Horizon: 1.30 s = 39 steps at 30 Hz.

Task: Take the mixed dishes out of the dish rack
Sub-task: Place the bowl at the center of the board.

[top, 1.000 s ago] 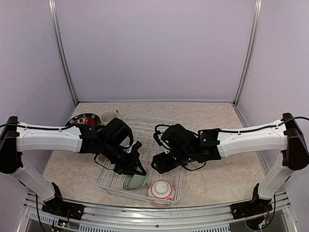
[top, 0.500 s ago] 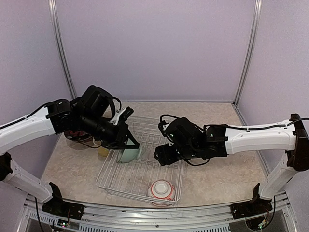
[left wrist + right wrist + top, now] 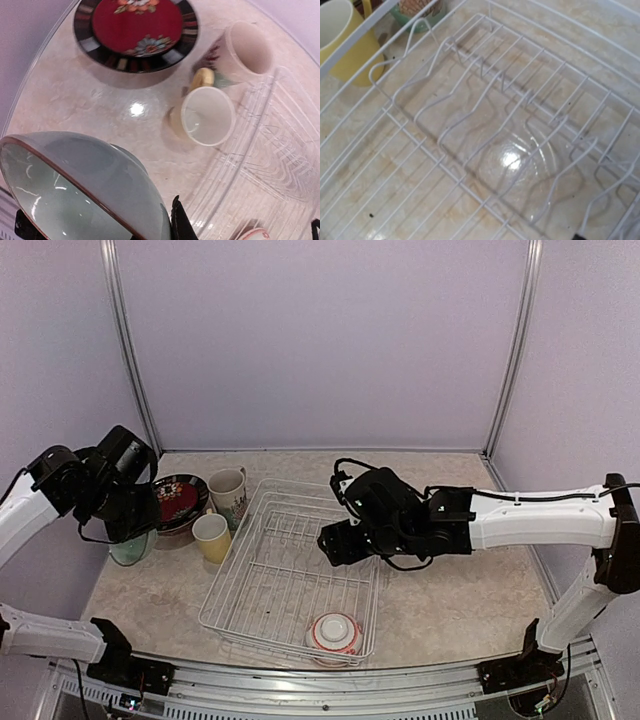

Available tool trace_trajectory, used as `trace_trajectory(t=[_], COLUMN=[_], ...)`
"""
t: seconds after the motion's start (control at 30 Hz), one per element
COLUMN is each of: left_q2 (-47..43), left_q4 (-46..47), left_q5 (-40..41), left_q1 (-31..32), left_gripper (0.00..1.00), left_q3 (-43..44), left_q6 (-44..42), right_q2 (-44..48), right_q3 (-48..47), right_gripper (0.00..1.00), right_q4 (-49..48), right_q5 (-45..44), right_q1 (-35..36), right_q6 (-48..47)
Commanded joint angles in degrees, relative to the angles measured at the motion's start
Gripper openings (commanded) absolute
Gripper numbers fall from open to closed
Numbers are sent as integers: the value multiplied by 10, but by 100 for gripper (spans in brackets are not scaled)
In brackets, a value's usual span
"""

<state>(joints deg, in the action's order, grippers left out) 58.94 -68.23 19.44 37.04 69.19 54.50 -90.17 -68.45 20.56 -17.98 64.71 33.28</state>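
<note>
The bare tabletop beside the yellow cup (image 3: 211, 537) is clear, so next my left gripper should move down and toward the cup and let go of the pale-green bowl on that spot.
My left gripper (image 3: 128, 532) is shut on the rim of the pale-green bowl (image 3: 85, 190), which is tilted high over the table left of the dish rack (image 3: 290, 575); one dark finger (image 3: 178, 226) shows against the bowl's wall. Beside it are the red floral plate (image 3: 178, 502), the tall white patterned mug (image 3: 230, 494) and the yellow cup (image 3: 211, 537). A red-and-white bowl (image 3: 333, 632) sits upside down in the rack's near corner. My right gripper (image 3: 335, 543) hovers open over the rack's plate slots (image 3: 485, 100), holding nothing.
The plate (image 3: 135, 30), mug (image 3: 245, 50) and yellow cup (image 3: 207, 117) crowd the table's far left corner. Purple walls close in on the sides and back. Bare table lies right of the rack (image 3: 450, 600).
My left arm has lifted the pale-green bowl out of the rack's front and swung it left, beside the plate. My right gripper has drawn back towards the rack's far side.
</note>
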Motion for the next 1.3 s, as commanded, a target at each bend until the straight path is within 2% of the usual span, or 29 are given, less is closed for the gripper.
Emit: trace_trajectory(t=[0.0, 0.2, 0.4, 0.57, 0.8, 1.0, 1.03, 1.13, 1.27], left_q2=[38, 71, 169, 240, 284, 297, 297, 285, 269], left_q4=[-40, 44, 94, 115, 140, 143, 145, 165, 168], left_q5=[-62, -68, -108, -101, -93, -103, -104, -120, -131], left_q1=[-86, -120, -132, -143, -146, -148, -148, -150, -157], left_gripper=[0, 0, 0, 0, 3, 14, 17, 36, 42], left_q3=[-65, -124, -113, -110, -110, -113, -116, -133, -140], left_q6=[62, 38, -23, -37, -49, -59, -59, -60, -58], right_q2=[-3, -7, 6, 20, 22, 11, 8, -5, -16], right_q3=[-17, -22, -11, 4, 8, 12, 7, -7, -12], right_gripper=[76, 76, 76, 76, 77, 77, 77, 77, 76], right_q4=[-15, -9, -7, -12, -7, 8, 11, 21, 15], right_q5=[6, 9, 5, -2, 3, 13, 14, 19, 62], right_q1=[-9, -10, -11, -11, -12, -9, -7, 1, 7], right_q6=[-12, -11, 0, 5, 5, -8, -13, -23, -37])
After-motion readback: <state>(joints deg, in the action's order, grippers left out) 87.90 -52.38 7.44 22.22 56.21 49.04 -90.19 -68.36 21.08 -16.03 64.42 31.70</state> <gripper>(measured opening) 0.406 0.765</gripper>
